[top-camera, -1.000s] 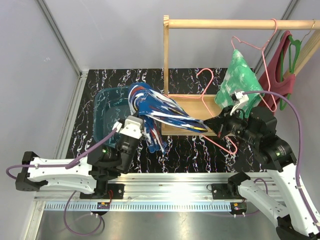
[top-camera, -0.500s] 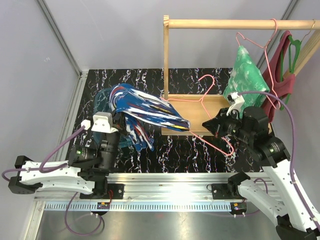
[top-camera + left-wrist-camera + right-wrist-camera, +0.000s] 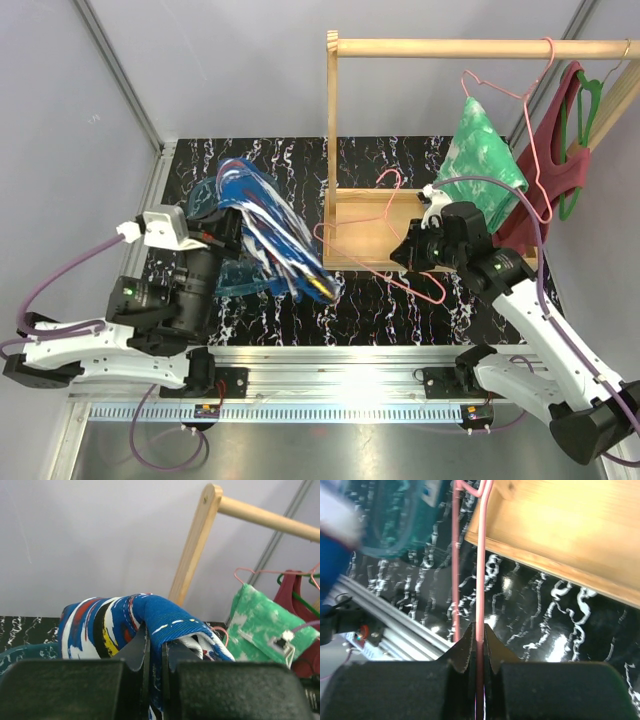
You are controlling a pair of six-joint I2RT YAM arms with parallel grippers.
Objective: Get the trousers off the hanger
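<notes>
The left gripper tilts and moves down and outward over the teal bin point(image 3: 238, 274) point(image 3: 34, 654) next and releases the blue trousers inside, since they hang clear of the pink hanger.
The blue trousers point(image 3: 262, 232) with white, red and yellow patches hang from my left gripper point(image 3: 218, 226), which is shut on a fold of them point(image 3: 125, 625) above the left of the table. Their loose end trails close to the left end of a pink wire hanger point(image 3: 365, 232). My right gripper point(image 3: 402, 255) is shut on that hanger's wire point(image 3: 480, 580), jaws pinching it point(image 3: 479, 635). The green mottled trousers point(image 3: 482, 160) hang on a second pink hanger from the wooden rail point(image 3: 480, 47); they also show in the left wrist view point(image 3: 260, 630).
A teal bin point(image 3: 228, 278) sits under the blue trousers. The wooden rack's base board point(image 3: 370, 230) and post point(image 3: 331, 120) stand mid-table. A maroon top point(image 3: 545, 190) hangs on a green hanger at the right. A grey wall stands at the left.
My left gripper has pulled the blue trousers left and back, sliding them along the pink hanger toward its left end. My right gripper has shifted left, holding the hanger.
</notes>
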